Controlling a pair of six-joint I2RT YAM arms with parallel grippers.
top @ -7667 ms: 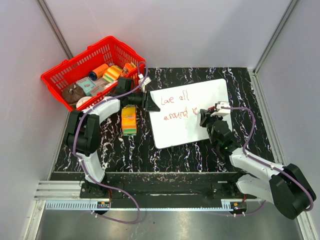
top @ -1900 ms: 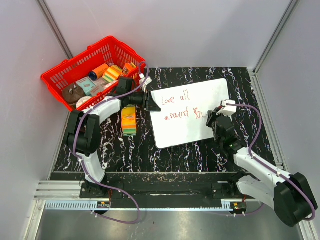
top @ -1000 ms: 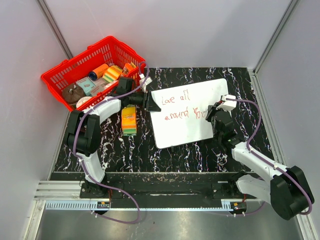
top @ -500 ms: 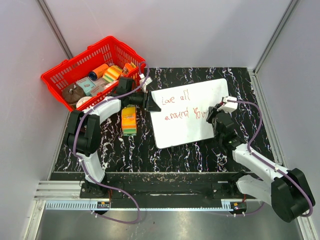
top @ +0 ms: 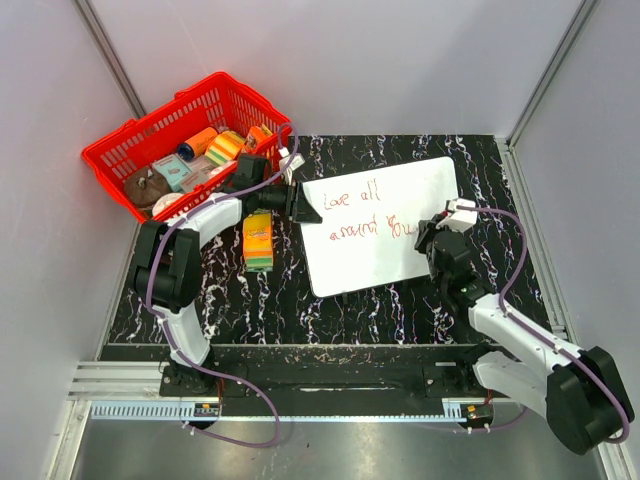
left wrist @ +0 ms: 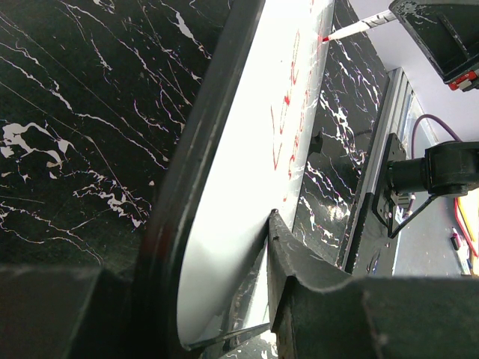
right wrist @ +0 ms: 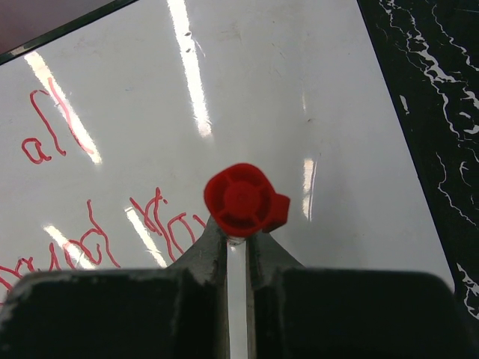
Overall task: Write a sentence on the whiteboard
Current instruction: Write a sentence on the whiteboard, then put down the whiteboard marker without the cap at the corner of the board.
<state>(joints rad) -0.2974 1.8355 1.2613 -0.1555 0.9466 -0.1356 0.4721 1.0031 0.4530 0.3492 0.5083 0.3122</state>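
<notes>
My right gripper lifts off, draws back, lowers and releases the pen next. The part of the marbled table before the board (top: 392, 321) lies bare, back and below.
The whiteboard (top: 370, 262) lies tilted on the black marbled table. The sentence (top: 352, 197) runs across it in two red lines. My left gripper (top: 300, 206) is shut on the board's left edge, with the board (left wrist: 247, 202) clamped between its fingers (left wrist: 299, 284). My right gripper (top: 440, 228) is at the board's right side, shut on a slim white pen with a red cap (right wrist: 241, 198). The pen's tip (left wrist: 326, 37) touches the board at the end of the second line. The red writing (right wrist: 90, 232) shows to the left of the pen.
A red basket (top: 118, 152) holding several items stands at the back left. A striped orange and green pack (top: 258, 240) lies just left of the board. Grey walls close in both sides, and a metal rail (top: 320, 405) runs along the near edge.
The second line of writing has grown to the right. My right gripper has shifted right with the pen, and over the last half second slightly nearer. The left arm has not moved.
</notes>
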